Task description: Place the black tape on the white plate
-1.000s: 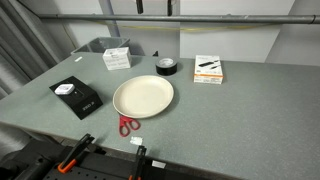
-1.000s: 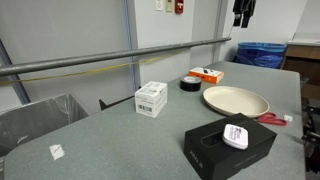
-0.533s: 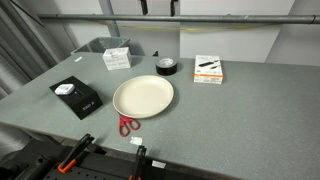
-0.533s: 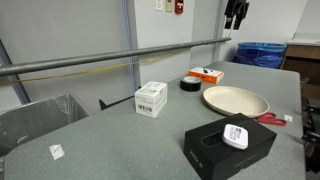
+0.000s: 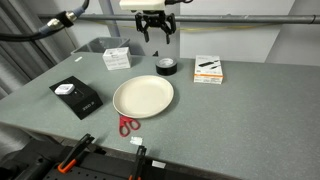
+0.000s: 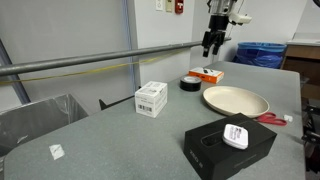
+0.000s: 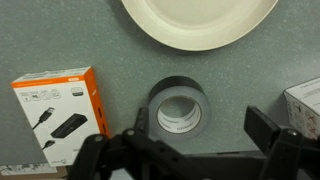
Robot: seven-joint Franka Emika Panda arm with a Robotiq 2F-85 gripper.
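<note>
The black tape is below my gripper, and its hole has room for one finger. I should next lower my gripper so its fingers go on either side of the tape's side by the white box (image 5: 159, 67) (image 7: 205, 113).
The black tape (image 5: 166, 66) lies flat on the grey table just behind the white plate (image 5: 143, 97), apart from it. Both also show in an exterior view, the tape (image 6: 190, 83) and the plate (image 6: 236, 100). My gripper (image 5: 152, 27) hangs open and empty in the air above the tape, well clear of it; it also shows in an exterior view (image 6: 212, 42). In the wrist view the tape (image 7: 180, 88) lies between my open fingers (image 7: 200, 130), with the plate's rim (image 7: 200, 38) at the top.
An orange and white box (image 5: 208, 69) lies beside the tape. A white box (image 5: 117, 57) stands at the back. A flat black box with a white tin on it (image 5: 76, 97) and red scissors (image 5: 127, 126) lie nearer the front edge. A blue bin (image 6: 262, 53) stands beyond the table.
The arm has come down from the top edge of both exterior views; the gripper now hangs over the tape. Nothing on the table has moved.
</note>
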